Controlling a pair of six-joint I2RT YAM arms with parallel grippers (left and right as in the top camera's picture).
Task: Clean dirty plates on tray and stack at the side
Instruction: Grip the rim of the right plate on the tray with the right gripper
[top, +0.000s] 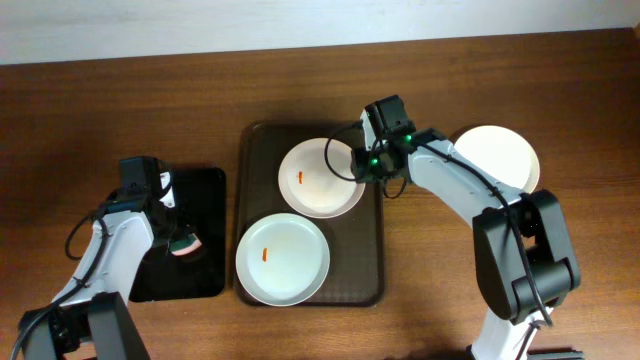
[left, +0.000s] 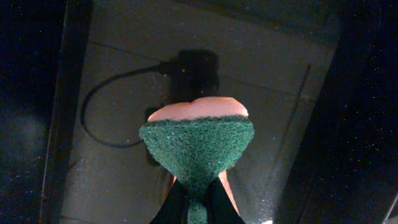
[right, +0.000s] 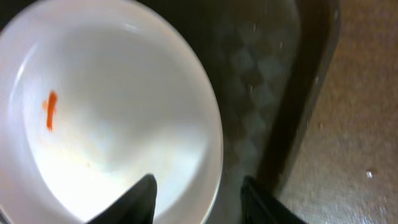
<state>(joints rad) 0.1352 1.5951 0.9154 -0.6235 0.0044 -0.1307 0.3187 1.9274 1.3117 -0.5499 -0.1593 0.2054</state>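
Next, the right gripper goes down until its fingers are on either side of the back plate's rim beside the tray's side, then closes, as that rim runs between the open fingers.
The dark brown tray holds two white plates, each with an orange-red speck. One plate sits at the back and one plate at the front. A third white plate lies on the table at the right, with no speck visible. My right gripper is open, and its fingers straddle the right rim of the back plate. My left gripper is shut on a green and orange sponge above the small black tray.
The tray's right rim lies just right of my right gripper, with wooden table beyond it. The glossy black tray reflects my left arm and its cable.
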